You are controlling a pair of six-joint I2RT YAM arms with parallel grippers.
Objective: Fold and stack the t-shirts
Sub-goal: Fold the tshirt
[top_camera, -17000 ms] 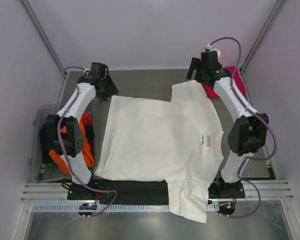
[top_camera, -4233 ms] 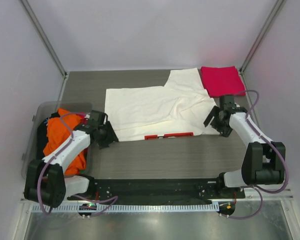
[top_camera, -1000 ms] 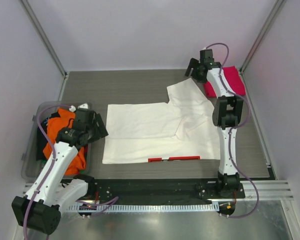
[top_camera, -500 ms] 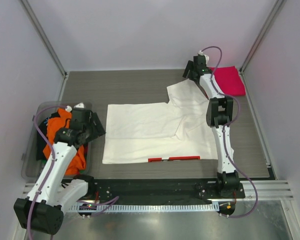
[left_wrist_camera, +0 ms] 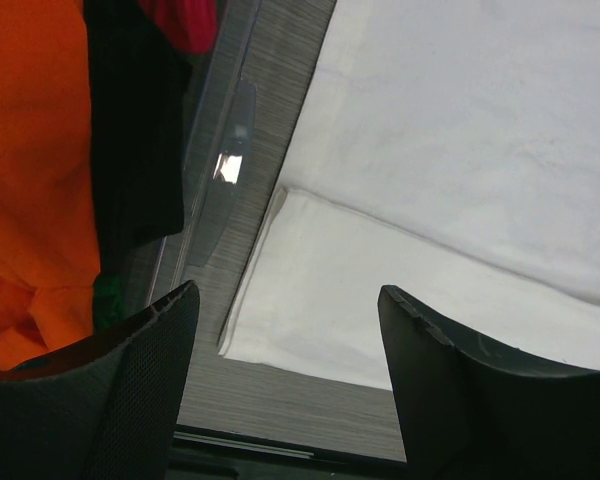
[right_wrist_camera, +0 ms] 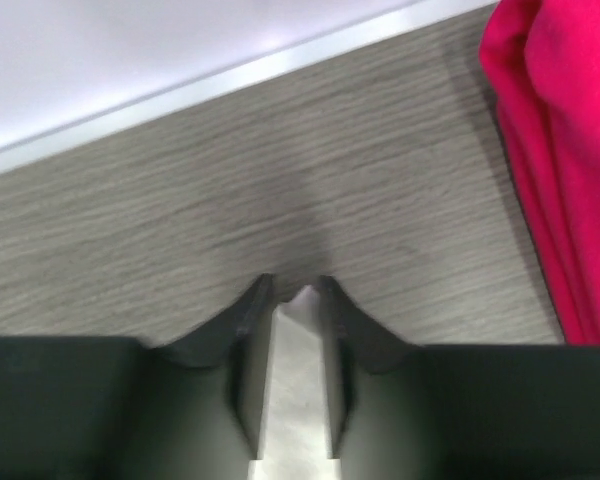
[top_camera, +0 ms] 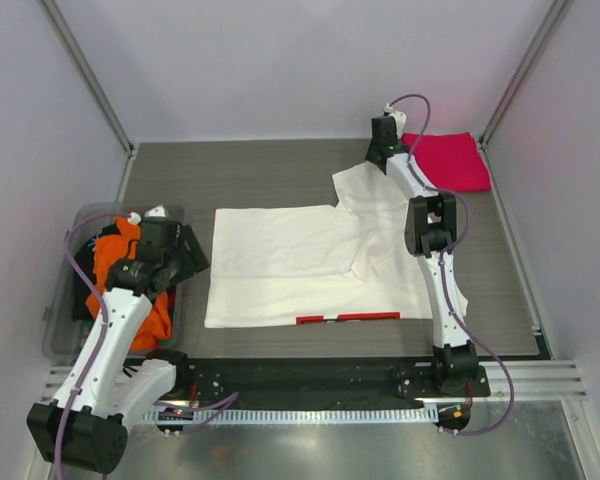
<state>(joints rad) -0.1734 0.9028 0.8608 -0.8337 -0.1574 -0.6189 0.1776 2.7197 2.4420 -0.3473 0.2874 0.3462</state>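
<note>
The white t-shirt's far corner by the bin is lower and farther outward, so my left gripper needs to move outward and down onto it next.
The white t-shirt [top_camera: 290, 265] lies half-folded on the table, with a red strip of print [top_camera: 345, 318] along its near edge. My right gripper [top_camera: 380, 152] is at the shirt's far sleeve, shut on a pinch of white cloth [right_wrist_camera: 295, 390] between its fingers [right_wrist_camera: 248, 350]. A folded pink-red t-shirt [top_camera: 448, 160] lies just right of it [right_wrist_camera: 560, 150]. My left gripper [top_camera: 192, 255] hangs open above the shirt's left folded edge [left_wrist_camera: 320, 300], holding nothing. Orange [top_camera: 115, 270] and dark t-shirts [left_wrist_camera: 135, 150] fill the bin.
The clear plastic bin [top_camera: 60, 300] stands at the left, its wall [left_wrist_camera: 215, 170] close to my left gripper. The back wall's metal rail runs just beyond the right gripper. A black mounting rail crosses the near edge.
My right gripper has slid left along the far edge, off the pink-red shirt, and closed on the white sleeve. The left arm has also moved.
</note>
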